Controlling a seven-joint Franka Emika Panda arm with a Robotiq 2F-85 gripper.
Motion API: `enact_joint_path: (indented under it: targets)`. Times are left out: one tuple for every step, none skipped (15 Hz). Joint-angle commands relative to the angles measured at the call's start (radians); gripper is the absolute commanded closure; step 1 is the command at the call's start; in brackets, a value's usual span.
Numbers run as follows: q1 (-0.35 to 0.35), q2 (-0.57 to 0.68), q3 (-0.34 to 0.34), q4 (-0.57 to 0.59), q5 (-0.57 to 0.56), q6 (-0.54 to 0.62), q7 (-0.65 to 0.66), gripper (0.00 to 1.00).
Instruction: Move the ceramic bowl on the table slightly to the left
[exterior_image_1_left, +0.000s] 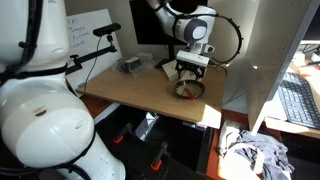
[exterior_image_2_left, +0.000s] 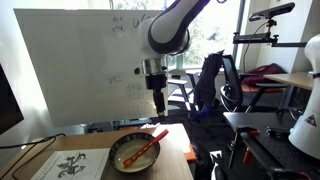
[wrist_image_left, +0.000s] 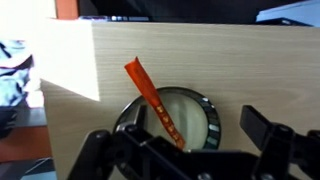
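Observation:
The gripper lowers next, turning slightly and shifting outward onto the bowl's far rim, since my open fingers are still high above the table and short of that rim.
The ceramic bowl sits on the light tan table near its front right part. It has a dark rim and a pale inside. An orange utensil leans in it, its handle sticking out over the rim. The bowl and utensil also show in an exterior view. My gripper hangs well above the bowl, open and empty. In the wrist view the bowl lies between my spread fingers. In an exterior view my gripper is well above the bowl's height and still short of the bowl's far rim.
A grey lumpy item lies at the table's back. A printed sheet lies beside the bowl. A white panel stands behind the table. A keyboard sits on a neighbouring desk. A cloth pile lies on the floor.

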Motion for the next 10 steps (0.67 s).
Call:
enact_joint_path:
  targets:
    - [-0.075,0.155,0.054,0.205,-0.022,-0.089,-0.091,0.0]
    - [-0.085,0.202,0.061,0.274,-0.053,-0.141,-0.103,0.0]
    - [-0.085,0.247,0.062,0.335,-0.093,-0.167,-0.102,0.0]
    - [-0.09,0.288,0.068,0.398,-0.122,-0.206,-0.108,0.0]
    - [-0.094,0.336,0.075,0.467,-0.149,-0.244,-0.113,0.0]
    - [-0.095,0.385,0.082,0.535,-0.17,-0.279,-0.116,0.0]
    - [-0.098,0.429,0.092,0.597,-0.181,-0.31,-0.118,0.0]
    - [-0.098,0.478,0.098,0.663,-0.188,-0.328,-0.112,0.0]
    - [-0.097,0.525,0.103,0.727,-0.195,-0.345,-0.106,0.0]
    - [-0.1,0.571,0.109,0.79,-0.199,-0.362,-0.109,0.0]
